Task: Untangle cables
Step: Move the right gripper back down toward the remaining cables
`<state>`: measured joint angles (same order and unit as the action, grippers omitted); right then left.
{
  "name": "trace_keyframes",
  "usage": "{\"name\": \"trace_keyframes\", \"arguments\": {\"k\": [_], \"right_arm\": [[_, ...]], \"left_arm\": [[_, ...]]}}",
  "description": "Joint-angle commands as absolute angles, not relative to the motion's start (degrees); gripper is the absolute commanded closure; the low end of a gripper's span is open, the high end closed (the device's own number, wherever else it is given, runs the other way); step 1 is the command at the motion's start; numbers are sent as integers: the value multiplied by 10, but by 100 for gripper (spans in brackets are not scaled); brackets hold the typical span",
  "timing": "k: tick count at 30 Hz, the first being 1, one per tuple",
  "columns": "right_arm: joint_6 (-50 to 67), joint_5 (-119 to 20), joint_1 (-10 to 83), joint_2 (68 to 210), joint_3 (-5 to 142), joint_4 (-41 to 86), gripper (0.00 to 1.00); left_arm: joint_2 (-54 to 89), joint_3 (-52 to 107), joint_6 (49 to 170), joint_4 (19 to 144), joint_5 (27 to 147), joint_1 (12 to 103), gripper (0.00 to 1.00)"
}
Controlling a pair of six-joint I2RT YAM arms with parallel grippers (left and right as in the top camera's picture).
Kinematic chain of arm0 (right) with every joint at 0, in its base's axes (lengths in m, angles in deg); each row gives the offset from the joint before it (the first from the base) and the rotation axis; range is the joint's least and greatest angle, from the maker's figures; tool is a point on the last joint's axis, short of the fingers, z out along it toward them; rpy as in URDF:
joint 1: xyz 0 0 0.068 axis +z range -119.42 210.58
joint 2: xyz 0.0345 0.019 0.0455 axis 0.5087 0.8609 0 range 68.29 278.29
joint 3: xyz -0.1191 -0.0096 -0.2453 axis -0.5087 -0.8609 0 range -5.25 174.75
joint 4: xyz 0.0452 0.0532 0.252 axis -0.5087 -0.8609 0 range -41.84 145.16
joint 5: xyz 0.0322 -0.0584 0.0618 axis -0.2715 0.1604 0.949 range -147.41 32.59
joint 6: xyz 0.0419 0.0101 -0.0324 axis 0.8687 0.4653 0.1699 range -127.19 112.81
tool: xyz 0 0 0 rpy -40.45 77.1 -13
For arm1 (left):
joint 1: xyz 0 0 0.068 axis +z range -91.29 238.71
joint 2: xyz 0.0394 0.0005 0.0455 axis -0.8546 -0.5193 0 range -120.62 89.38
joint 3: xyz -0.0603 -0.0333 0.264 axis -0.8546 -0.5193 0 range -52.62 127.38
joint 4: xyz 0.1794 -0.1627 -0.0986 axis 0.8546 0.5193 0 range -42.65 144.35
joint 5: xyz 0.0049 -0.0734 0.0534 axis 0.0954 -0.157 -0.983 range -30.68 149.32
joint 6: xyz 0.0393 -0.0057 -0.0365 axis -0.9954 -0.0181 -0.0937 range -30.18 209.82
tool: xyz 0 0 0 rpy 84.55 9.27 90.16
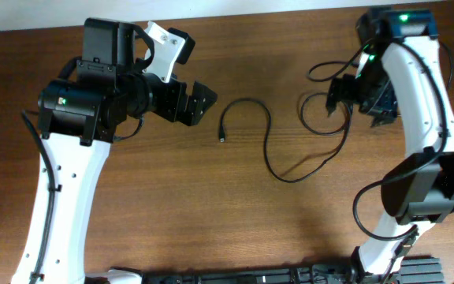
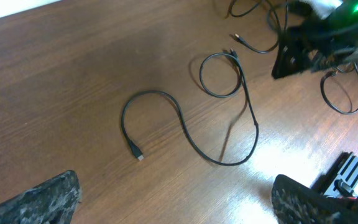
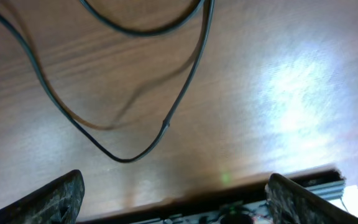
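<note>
The cable's small bump by the bend (image 1: 325, 163) (image 3: 166, 123) is below my open fingers and closer to my base, so my right gripper needs to move down and back onto it next.
A thin black cable (image 1: 269, 130) snakes across the middle of the wooden table, its small plug (image 1: 221, 140) lying at the left end. Its right part runs into loose loops (image 1: 325, 118) under my right gripper (image 1: 339, 93). My left gripper (image 1: 199, 102) hovers open to the left of the plug, nothing between its fingers. In the left wrist view the cable (image 2: 180, 115) lies ahead of the open left gripper (image 2: 176, 208), with a small loop (image 2: 219, 74) farther off. The right wrist view shows cable strands (image 3: 165, 126) ahead of the open, empty right gripper (image 3: 176, 205).
A black rail with hardware (image 1: 290, 276) runs along the table's front edge. The right arm's own thick wire (image 1: 365, 205) loops beside its base. The table's far edge (image 1: 251, 12) meets a pale wall. The table's front edge (image 3: 185, 199) lies far from the right fingers.
</note>
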<state>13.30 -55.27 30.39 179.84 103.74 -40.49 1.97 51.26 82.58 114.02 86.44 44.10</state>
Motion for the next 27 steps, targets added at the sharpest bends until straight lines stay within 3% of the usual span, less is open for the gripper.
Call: {"name": "trace_keyframes", "arguments": {"k": [1, 14, 23, 25, 27], "right_arm": [[198, -573, 330, 1779, 991, -368, 8], [268, -568, 351, 1731, 782, -248, 8], [268, -436, 351, 1731, 619, -73, 9], [268, -439, 351, 1731, 608, -55, 14], [268, -439, 351, 1731, 603, -40, 35]], "left_arm": [[32, 523, 825, 1141, 863, 441, 1], [32, 523, 825, 1141, 863, 441, 1], [32, 523, 825, 1141, 863, 441, 1], [32, 523, 825, 1141, 863, 441, 1], [32, 523, 825, 1141, 863, 441, 1]]}}
